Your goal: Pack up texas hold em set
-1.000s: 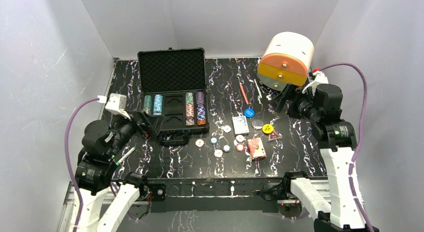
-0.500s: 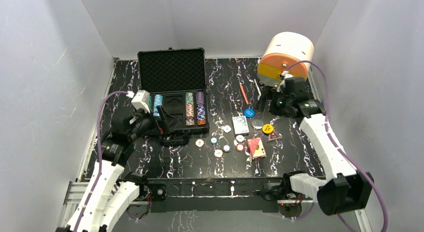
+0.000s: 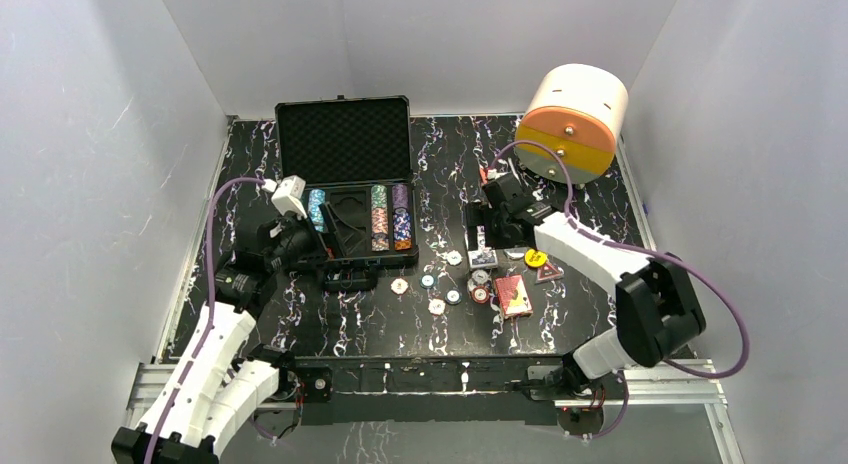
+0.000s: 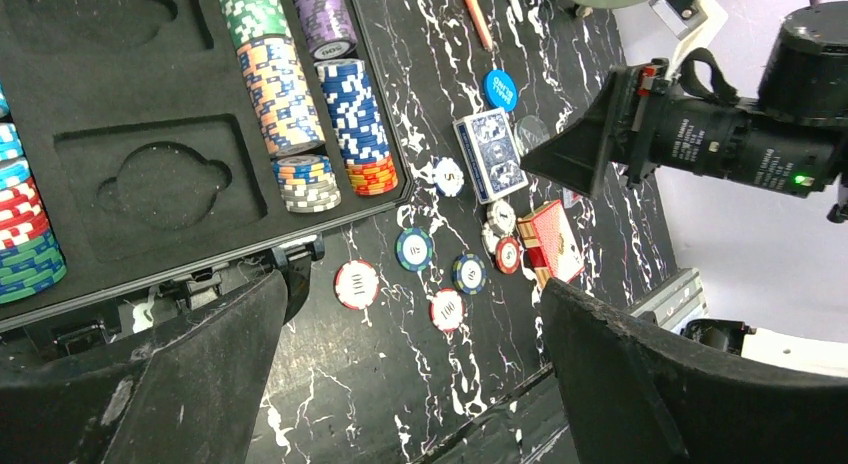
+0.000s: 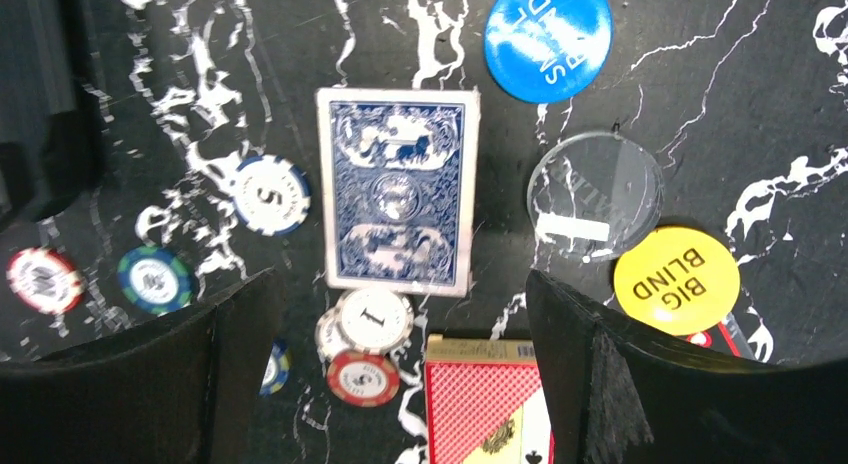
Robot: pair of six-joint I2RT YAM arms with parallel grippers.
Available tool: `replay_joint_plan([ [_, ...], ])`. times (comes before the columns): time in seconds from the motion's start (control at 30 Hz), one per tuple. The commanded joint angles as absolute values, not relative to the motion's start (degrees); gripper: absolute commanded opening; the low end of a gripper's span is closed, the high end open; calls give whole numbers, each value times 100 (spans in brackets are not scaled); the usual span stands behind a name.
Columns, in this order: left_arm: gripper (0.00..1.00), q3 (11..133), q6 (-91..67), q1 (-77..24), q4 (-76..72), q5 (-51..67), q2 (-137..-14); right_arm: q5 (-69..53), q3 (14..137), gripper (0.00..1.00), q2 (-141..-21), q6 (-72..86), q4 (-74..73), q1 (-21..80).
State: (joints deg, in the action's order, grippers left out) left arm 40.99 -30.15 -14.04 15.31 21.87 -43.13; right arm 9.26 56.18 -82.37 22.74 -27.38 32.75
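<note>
My right gripper lowers its open fingers to straddle the deck's long sides next, since loose chips crowd the near end of the blue card deck [image 3: 483, 258] [image 5: 398, 187] below.
The black case [image 3: 344, 142] lies open at the back left, with rows of striped chips [image 4: 290, 94] in its foam tray [image 4: 160, 174]. Loose chips [image 4: 357, 284] lie on the table in front of it. My left gripper [image 3: 335, 246] hovers open and empty over the case's front edge, and its wrist view [image 4: 410, 384] shows loose chips on the table between the fingers. My right gripper [image 3: 483, 234] hangs open above the blue card deck [image 5: 398, 187], its opening [image 5: 400, 364] over chips [image 5: 372, 320] and the red deck [image 5: 485, 404]. Blue [image 5: 547, 26], clear [image 5: 595, 196] and yellow [image 5: 676, 280] dealer buttons lie to the right.
A big white-and-orange cylinder [image 3: 573, 119] stands at the back right. An orange pen [image 4: 474, 4] lies behind the decks. White walls close in the table on three sides. The case's lid stands upright at the back.
My right arm has swung from the back right by the cylinder to the table's middle, over the blue deck. My left arm has stretched forward to the case's front edge.
</note>
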Motion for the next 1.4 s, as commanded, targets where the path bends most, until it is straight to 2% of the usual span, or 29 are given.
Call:
replay_joint_plan([
  [0.0, 98, 4016, -3185, -1391, 1277, 2289, -4441, 1324, 5705, 99, -8674, 2259, -2337, 3361],
  [0.17, 98, 3957, -3326, -1389, 986, 2287, -4663, 778, 5777, 97, -9146, 1963, -2148, 3388],
  [0.43, 98, 3929, -3480, -1397, 802, 2142, -4899, 1184, 5952, 87, -9656, 2013, -2366, 3419],
  [0.57, 98, 3923, -3569, -1390, 697, 2221, -4978, 1056, 5991, 78, -9836, 1800, -2335, 3419],
  [0.73, 98, 4010, -3740, -1392, 821, 2224, -5087, 1006, 6138, 60, -9894, 1578, -2295, 3418],
  [0.83, 98, 4195, -3787, -1392, 1109, 2272, -5212, 868, 6277, 58, -9534, 1500, -2213, 3419],
  [1.0, 98, 4543, -3990, -1390, 1398, 2664, -5459, -6, 6372, 56, -8676, 1362, -1860, 3419],
  [1.13, 98, 4691, -4288, -1391, 1380, 3026, -5628, -1294, 6280, 56, -8113, 1094, -1432, 3454],
  [1.23, 98, 4917, -4441, -1390, 1438, 3617, -5920, -2141, 6228, 56, -7843, 795, -1160, 3613],
  [1.37, 98, 5034, -4630, -1397, 1271, 4436, -6097, -2696, 6311, 56, -7812, 426, -1039, 3991],
])
